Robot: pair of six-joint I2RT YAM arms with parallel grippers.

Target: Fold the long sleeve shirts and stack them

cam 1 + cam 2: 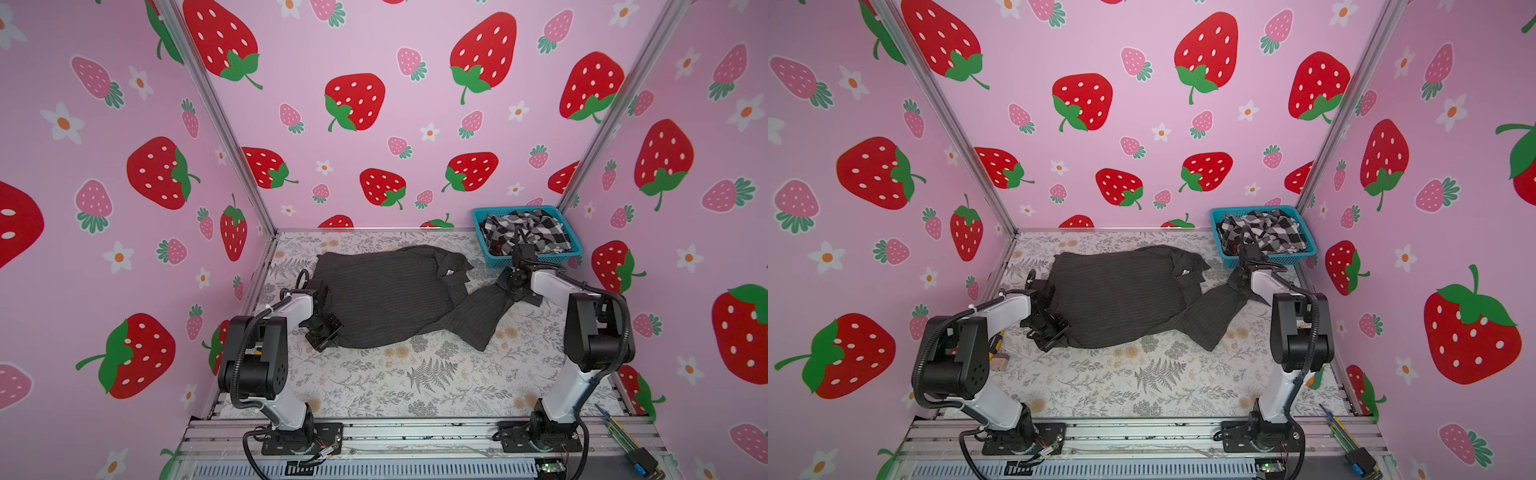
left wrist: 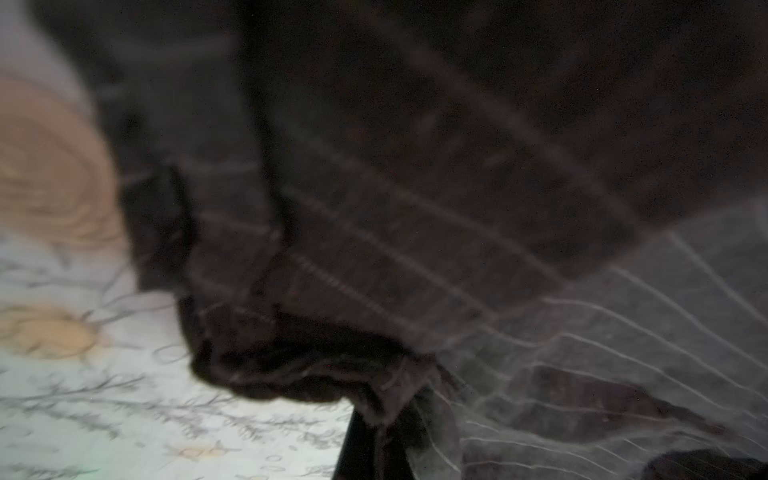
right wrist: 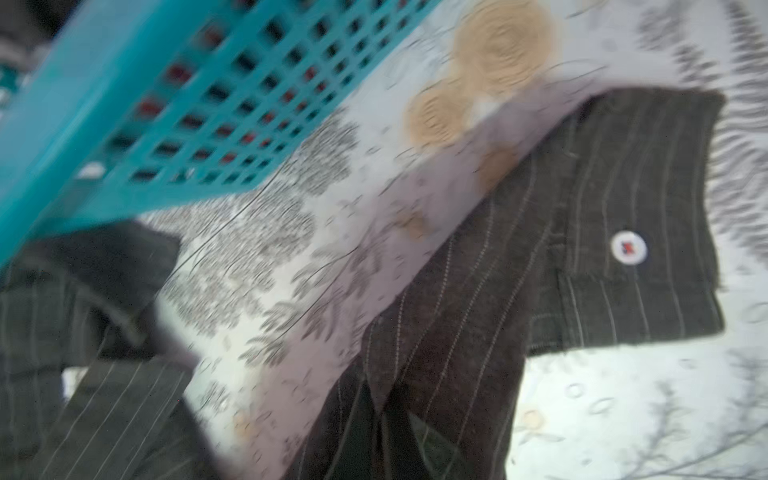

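Note:
The robot's right gripper needs to swing back past the shirt's near edge next and let go of the sleeve over the flowered tablecloth there, because that part of the tablecloth is clear of the basket.
A dark charcoal pinstriped long sleeve shirt (image 1: 382,299) (image 1: 1117,299) lies spread on the flowered tablecloth, and one sleeve (image 1: 478,316) trails to the right. My left gripper (image 1: 328,334) (image 2: 382,424) is shut on the shirt's near left edge, with cloth bunched between its jaws. My right gripper (image 1: 515,286) (image 3: 390,411) is shut on the sleeve just short of the cuff. The cuff (image 3: 648,232) carries a white button (image 3: 628,248). A black-and-white checked shirt (image 1: 528,232) (image 1: 1262,232) lies crumpled in the basket.
The teal plastic basket (image 1: 536,259) (image 1: 1266,262) stands at the back right corner, close behind my right gripper. Pink strawberry walls enclose the table on three sides. Some thin tools (image 1: 615,428) lie on the metal rail at the front right.

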